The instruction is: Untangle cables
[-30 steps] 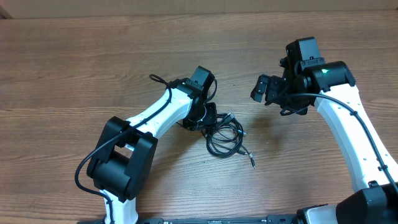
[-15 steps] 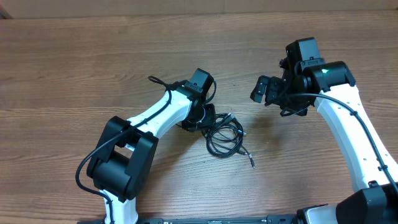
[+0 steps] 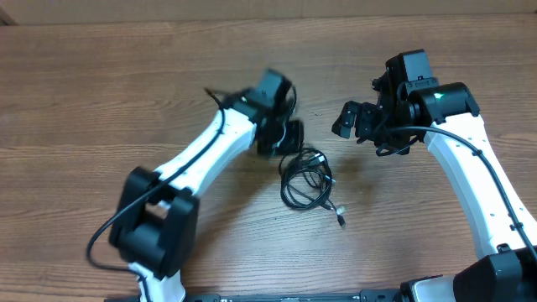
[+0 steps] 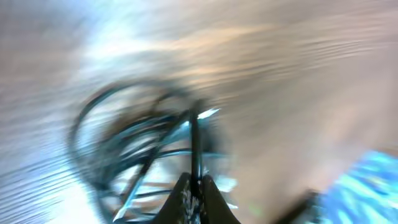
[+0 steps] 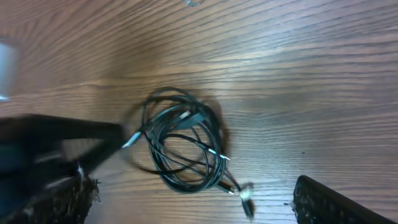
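Note:
My left gripper rises next, draws the piece of black cable left in the overhead view over bare tabletop and releases it. It runs into the coil's loops.
The cables (image 3: pixel 306 178) lie as a small black coil on the wood table, with one plug end (image 3: pixel 341 218) trailing toward the front. My left gripper (image 3: pixel 289 141) sits at the coil's upper left edge. In the blurred left wrist view its jaws (image 4: pixel 194 182) are shut on one thin black strand, and the rest of the coil (image 4: pixel 134 149) spreads beyond them. My right gripper (image 3: pixel 352 122) hovers open to the upper right of the coil. From the right wrist view the coil (image 5: pixel 183 143) lies ahead of the wide-apart fingers (image 5: pixel 326 202), untouched by them.
The left arm's white links (image 3: pixel 201 155) cross the table from its base (image 3: pixel 155 226) at the front left. The right arm (image 3: pixel 470 168) runs along the right side. In the right wrist view, the left gripper shows as a dark blur (image 5: pixel 56 134).
The left gripper closed on a cable strand, then moved up and slightly right, quickly enough to blur. The coil shifted a little with it. The right gripper stayed open and barely moved.

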You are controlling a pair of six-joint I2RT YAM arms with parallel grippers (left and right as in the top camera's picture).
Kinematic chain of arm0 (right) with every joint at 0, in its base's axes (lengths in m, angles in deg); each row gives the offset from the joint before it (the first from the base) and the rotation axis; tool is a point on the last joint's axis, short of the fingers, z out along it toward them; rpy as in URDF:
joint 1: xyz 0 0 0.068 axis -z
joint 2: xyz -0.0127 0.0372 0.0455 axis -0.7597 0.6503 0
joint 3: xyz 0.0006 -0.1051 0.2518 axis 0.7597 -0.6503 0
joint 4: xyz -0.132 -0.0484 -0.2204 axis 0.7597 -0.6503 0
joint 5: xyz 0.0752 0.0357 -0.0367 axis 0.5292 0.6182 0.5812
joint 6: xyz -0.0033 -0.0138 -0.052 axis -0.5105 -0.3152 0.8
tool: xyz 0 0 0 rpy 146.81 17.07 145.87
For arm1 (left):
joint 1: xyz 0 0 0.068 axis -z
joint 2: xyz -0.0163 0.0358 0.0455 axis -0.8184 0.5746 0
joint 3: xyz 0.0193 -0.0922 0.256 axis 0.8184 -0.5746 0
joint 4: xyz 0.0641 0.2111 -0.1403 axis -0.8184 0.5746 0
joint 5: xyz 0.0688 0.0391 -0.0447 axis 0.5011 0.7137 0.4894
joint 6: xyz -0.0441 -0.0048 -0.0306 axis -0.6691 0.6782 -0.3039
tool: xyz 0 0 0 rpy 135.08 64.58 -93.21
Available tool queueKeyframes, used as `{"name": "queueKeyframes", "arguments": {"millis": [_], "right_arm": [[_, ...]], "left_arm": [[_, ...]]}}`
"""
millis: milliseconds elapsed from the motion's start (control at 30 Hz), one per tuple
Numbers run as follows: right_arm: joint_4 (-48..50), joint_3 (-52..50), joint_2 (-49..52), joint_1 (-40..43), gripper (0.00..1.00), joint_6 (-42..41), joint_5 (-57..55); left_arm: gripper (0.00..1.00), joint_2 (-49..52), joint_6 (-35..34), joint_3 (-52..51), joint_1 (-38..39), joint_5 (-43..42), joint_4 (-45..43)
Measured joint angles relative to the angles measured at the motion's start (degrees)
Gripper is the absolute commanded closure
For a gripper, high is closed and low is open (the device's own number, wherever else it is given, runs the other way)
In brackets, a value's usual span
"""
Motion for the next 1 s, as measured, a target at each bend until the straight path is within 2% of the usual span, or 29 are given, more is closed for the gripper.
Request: {"name": "queueKeyframes", "arguments": {"millis": [200, 333, 567, 800, 933, 1000], "right_arm": [[0.09, 0.00, 0.00, 0.00, 0.00, 0.61, 1.20], [0.42, 0.00, 0.00, 0.02, 0.00, 2.54, 3.96], [1.77, 0.00, 0.00, 0.00, 0.00, 3.63, 5.57], [6.93, -0.02, 0.00, 0.00, 0.00, 3.98, 8.61], [8.68, -0.02, 0.00, 0.00, 0.00, 3.93, 10.36], [9.05, -0.02, 0.00, 0.00, 0.04, 3.98, 10.49]], "left_arm": [[0.96, -10.58, -4.74, 10.69, -0.66, -4.55, -0.42], [0.96, -15.72, -10.27, 13.51, -0.66, -5.88, -0.79], [0.96, -16.44, -19.85, 13.57, -2.03, -13.84, -4.61], [0.96, -16.41, -25.99, 13.57, -3.67, -21.66, -5.33], [0.96, -16.41, -29.33, 13.57, -4.74, -26.99, -9.53], [0.96, -16.41, -31.23, 13.55, -5.66, -29.51, -11.80]]}}
